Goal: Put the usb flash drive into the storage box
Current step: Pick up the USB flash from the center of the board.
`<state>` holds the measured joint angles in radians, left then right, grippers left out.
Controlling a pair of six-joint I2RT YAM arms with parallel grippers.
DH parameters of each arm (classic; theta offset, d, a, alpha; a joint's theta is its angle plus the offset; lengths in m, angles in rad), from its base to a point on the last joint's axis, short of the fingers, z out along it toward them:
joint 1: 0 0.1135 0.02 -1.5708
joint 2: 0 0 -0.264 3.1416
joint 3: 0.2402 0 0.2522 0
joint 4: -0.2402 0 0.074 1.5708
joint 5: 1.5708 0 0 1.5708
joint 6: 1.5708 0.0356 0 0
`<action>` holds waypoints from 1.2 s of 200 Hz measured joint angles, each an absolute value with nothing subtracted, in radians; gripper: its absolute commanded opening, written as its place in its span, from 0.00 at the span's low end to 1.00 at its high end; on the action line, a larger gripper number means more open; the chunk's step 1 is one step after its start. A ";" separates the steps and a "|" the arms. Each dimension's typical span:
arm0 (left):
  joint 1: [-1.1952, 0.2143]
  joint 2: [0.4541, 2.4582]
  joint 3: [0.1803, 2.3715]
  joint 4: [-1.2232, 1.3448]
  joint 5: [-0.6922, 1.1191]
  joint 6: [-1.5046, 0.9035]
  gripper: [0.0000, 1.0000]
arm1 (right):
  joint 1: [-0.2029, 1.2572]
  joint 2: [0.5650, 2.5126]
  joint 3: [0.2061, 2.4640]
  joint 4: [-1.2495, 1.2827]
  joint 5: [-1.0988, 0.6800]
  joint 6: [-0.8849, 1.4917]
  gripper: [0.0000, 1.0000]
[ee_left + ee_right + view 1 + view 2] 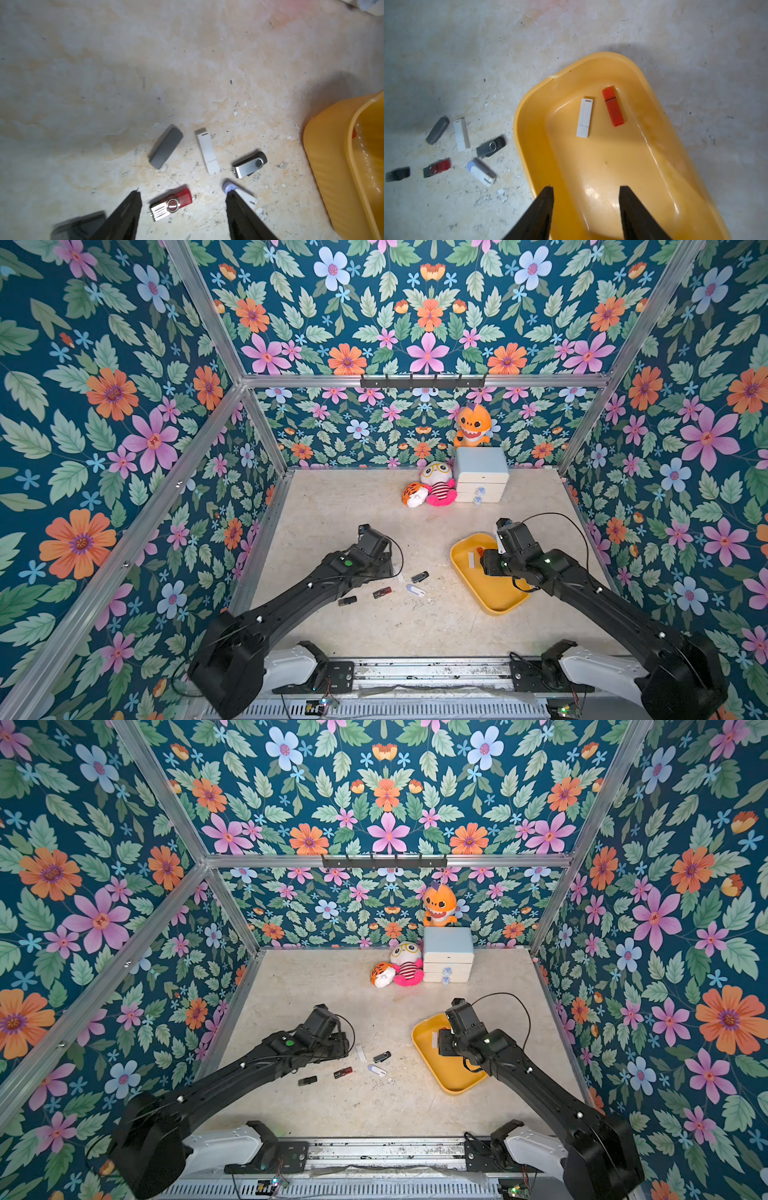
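Note:
I need to move my left gripper toward the storage box and down over the loose white drive [360,1054] [208,153]. The drive lies below the open fingers and nearer the box.
The yellow storage box [494,597] [533,135] lies at the right of the table. A white flash drive [585,117] and an orange-red one [613,106] rest on its floor. My right gripper [586,187] hangs over the box, open, with nothing between its fingers. Several more drives lie loose to the left of the box: grey [166,145], white [207,150], black-and-silver swivel [250,165] [419,577], red swivel [172,204] [382,593], white-and-lilac [241,194] [415,590] and black [347,600]. My left gripper [182,192] is open above them. The red swivel drive shows between its fingers, ungripped.
At the back of the table stand a pale blue-and-white drawer cabinet [481,475] with an orange plush [473,425] on it, and two more plush toys [432,485] beside it. Flowered walls with metal posts close in the table on three sides.

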<state>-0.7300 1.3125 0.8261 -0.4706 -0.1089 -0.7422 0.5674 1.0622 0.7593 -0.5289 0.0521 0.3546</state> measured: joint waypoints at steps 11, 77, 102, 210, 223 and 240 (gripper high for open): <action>-0.767 1.398 0.858 -0.451 -0.131 -0.780 0.67 | 0.588 0.990 0.716 -0.512 0.062 0.374 0.56; -0.826 1.648 0.934 -0.412 -0.212 -0.922 0.60 | 0.600 0.836 0.619 -0.476 0.104 0.410 0.55; -0.826 1.683 0.951 -0.409 -0.217 -0.943 0.57 | 0.600 0.855 0.615 -0.472 0.103 0.410 0.55; -0.864 1.758 0.963 -0.405 -0.306 -0.966 0.32 | 0.600 0.884 0.622 -0.440 0.083 0.409 0.55; -0.868 1.758 0.959 -0.405 -0.319 -0.966 0.28 | 0.600 0.883 0.622 -0.440 0.082 0.409 0.55; -0.870 1.754 0.957 -0.406 -0.323 -0.967 0.23 | 0.600 0.883 0.622 -0.440 0.082 0.409 0.55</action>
